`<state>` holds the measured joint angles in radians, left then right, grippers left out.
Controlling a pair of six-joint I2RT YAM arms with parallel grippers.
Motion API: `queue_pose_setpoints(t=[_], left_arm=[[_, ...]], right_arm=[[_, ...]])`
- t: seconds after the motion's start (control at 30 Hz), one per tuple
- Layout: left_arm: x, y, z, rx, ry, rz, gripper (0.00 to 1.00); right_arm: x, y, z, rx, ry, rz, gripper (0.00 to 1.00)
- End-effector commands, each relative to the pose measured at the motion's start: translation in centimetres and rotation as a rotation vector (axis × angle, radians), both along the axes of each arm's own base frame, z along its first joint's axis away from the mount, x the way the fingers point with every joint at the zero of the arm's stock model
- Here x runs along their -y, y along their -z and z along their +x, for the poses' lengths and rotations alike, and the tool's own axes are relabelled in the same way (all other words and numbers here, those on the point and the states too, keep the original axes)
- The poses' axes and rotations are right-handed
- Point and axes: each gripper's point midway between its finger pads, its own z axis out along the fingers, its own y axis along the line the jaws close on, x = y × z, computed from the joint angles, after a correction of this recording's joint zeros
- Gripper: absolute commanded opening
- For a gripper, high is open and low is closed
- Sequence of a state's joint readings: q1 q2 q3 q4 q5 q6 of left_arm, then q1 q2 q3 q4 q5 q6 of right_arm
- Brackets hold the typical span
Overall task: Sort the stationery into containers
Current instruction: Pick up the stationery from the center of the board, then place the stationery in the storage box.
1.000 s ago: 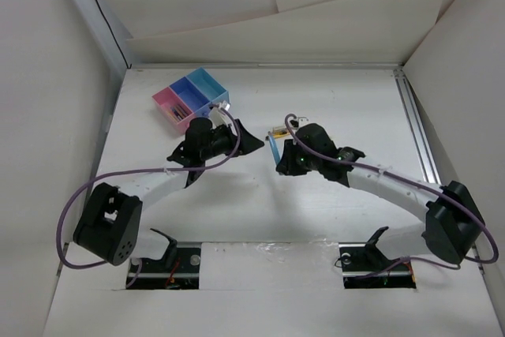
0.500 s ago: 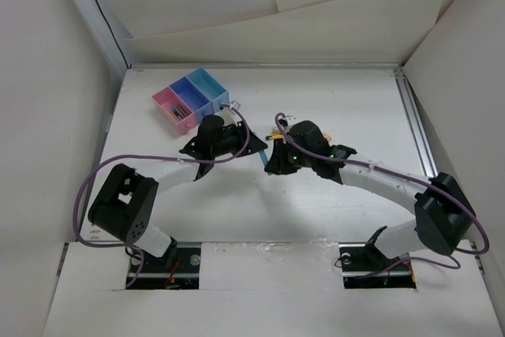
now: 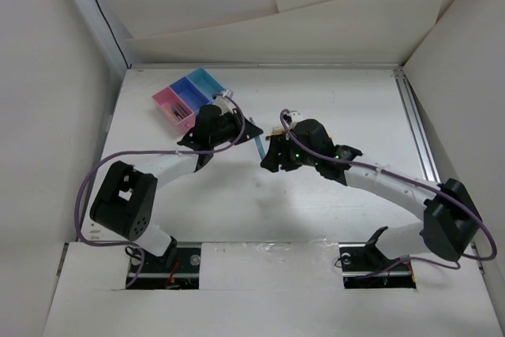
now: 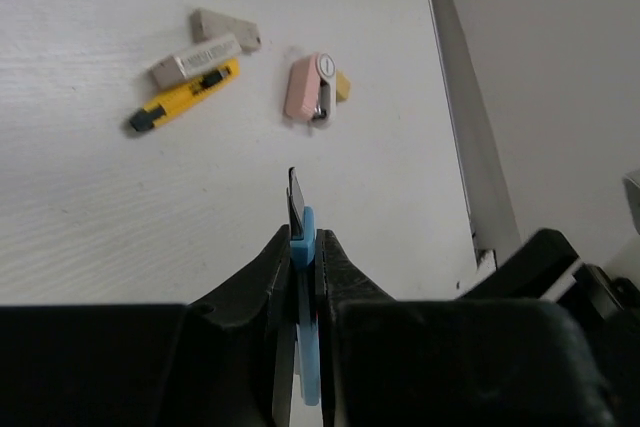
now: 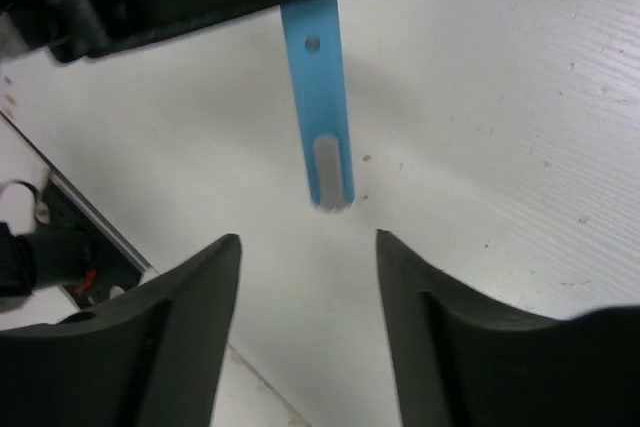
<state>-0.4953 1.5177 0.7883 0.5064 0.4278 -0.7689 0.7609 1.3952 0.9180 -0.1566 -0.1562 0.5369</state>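
Observation:
My left gripper is holding the stick, and the light-blue container looks empty. My left gripper will next carry the stick outward and to the left in the top view, over that container's opening (image 3: 207, 83).
My left gripper (image 4: 303, 239) is shut on a light-blue stick (image 4: 304, 223), which stands on edge between the pads with a dark tip poking out. In the top view the left gripper (image 3: 249, 129) holds the stick (image 3: 259, 146) above the table's middle. My right gripper (image 5: 308, 237) is open just short of the stick's free end (image 5: 320, 97) and holds nothing. Three joined containers stand at the back left: pink (image 3: 168, 106), purple-blue (image 3: 189, 94) and light blue (image 3: 210, 83). Thin pens lie in the pink one.
On the table ahead of the left gripper lie a yellow cutter-like stick (image 4: 185, 97), two beige erasers (image 4: 196, 57) (image 4: 226, 27) and a small pink stapler (image 4: 304, 87). White walls enclose the table, with a metal rail (image 3: 418, 132) along its right side.
The left gripper closed on the light-blue stick while the right gripper opened and let go of it. The left arm swung right to meet the right one.

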Motion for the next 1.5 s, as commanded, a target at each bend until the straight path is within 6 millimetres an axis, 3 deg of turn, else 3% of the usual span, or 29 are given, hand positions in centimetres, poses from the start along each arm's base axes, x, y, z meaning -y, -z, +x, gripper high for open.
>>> queue_pose_setpoints(t=[0.0,0.07,0.1,0.13,0.17,0.3,0.37,0.4,0.47,0.57,0.6,0.63,0.73,0.97,1.0,1.07,1.13,1.17,1.27,1.3,1.43,1.47], left_arm=[[-1.7,-3.8,4.4,0.097,-0.112,-0.008,0.0],[-3.4,-5.0,7.2,0.125,-0.188,-0.01,0.0],[-4.5,-5.7,8.3,0.145,-0.237,-0.009,0.0],[-5.2,-5.1,9.3,0.122,-0.268,-0.003,0.0],[-6.9,-6.2,11.1,0.138,-0.326,-0.015,0.0],[-11.4,-7.3,15.9,0.147,-0.489,-0.026,0.0],[-13.6,-5.5,17.9,0.095,-0.576,0.023,0.0],[-15.2,-7.1,19.5,0.12,-0.618,0.015,0.0],[-17.7,-7.4,21.6,0.113,-0.693,0.023,0.0],[-20.1,-8.1,23.6,0.149,-0.769,0.081,0.0],[-20.6,-7.1,23.8,0.127,-0.796,0.104,0.0],[-21.2,-7.9,24.4,0.154,-0.821,0.129,0.0],[-22.6,-7.3,25.7,0.154,-0.879,0.16,0.0],[-23.6,-4.7,28.0,0.145,-0.912,0.236,0.0],[-23.5,-5.2,28.2,0.154,-0.914,0.231,0.0],[-23.5,-3.3,28.5,0.126,-0.909,0.248,0.0],[-23.5,-3.8,28.9,0.138,-0.911,0.241,0.0],[-23.3,-2.8,29.0,0.123,-0.898,0.245,0.0],[-22.8,-2.2,29.4,0.112,-0.881,0.231,0.1],[-22.8,-2.2,29.4,0.112,-0.881,0.231,0.2],[-22.6,-2.2,29.4,0.111,-0.872,0.228,0.37],[-22.6,-2.2,29.4,0.111,-0.872,0.228,0.49]], right_arm=[[-0.1,-6.2,1.4,0.166,0.053,0.103,0.67],[1.1,-7.5,1.3,0.202,0.096,0.121,0.74],[1.6,-7.7,1.4,0.21,0.129,0.122,0.74],[2.4,-7.9,2.0,0.24,0.178,0.116,0.75],[2.9,-7.7,1.9,0.239,0.205,0.124,0.75],[3.9,-5.1,2.4,0.204,0.274,0.1,0.75],[4.4,-3.8,3.0,0.187,0.307,0.072,0.75],[4.3,-3.2,3.0,0.18,0.306,0.063,0.75],[4.3,-2.6,3.2,0.181,0.322,0.072,0.75],[4.6,-1.7,3.3,0.185,0.345,0.079,0.75],[4.6,-1.7,3.3,0.179,0.35,0.086,0.75],[4.6,-1.4,3.3,0.183,0.35,0.091,0.75],[4.5,-1.3,3.1,0.182,0.341,0.1,0.75],[4.4,-1.5,3.2,0.188,0.342,0.107,0.75],[4.4,-1.5,3.2,0.188,0.342,0.107,0.75],[4.5,-1.1,3.1,0.182,0.341,0.1,0.75],[4.6,-1.1,3.2,0.186,0.349,0.097,0.75],[4.6,-1.1,3.2,0.186,0.349,0.097,0.75],[4.9,-0.7,3.5,0.187,0.366,0.081,0.75],[4.9,-0.7,3.5,0.187,0.366,0.081,0.75],[4.8,-0.4,3.8,0.184,0.374,0.07,0.75],[4.9,-0.4,3.9,0.188,0.381,0.066,0.75]])
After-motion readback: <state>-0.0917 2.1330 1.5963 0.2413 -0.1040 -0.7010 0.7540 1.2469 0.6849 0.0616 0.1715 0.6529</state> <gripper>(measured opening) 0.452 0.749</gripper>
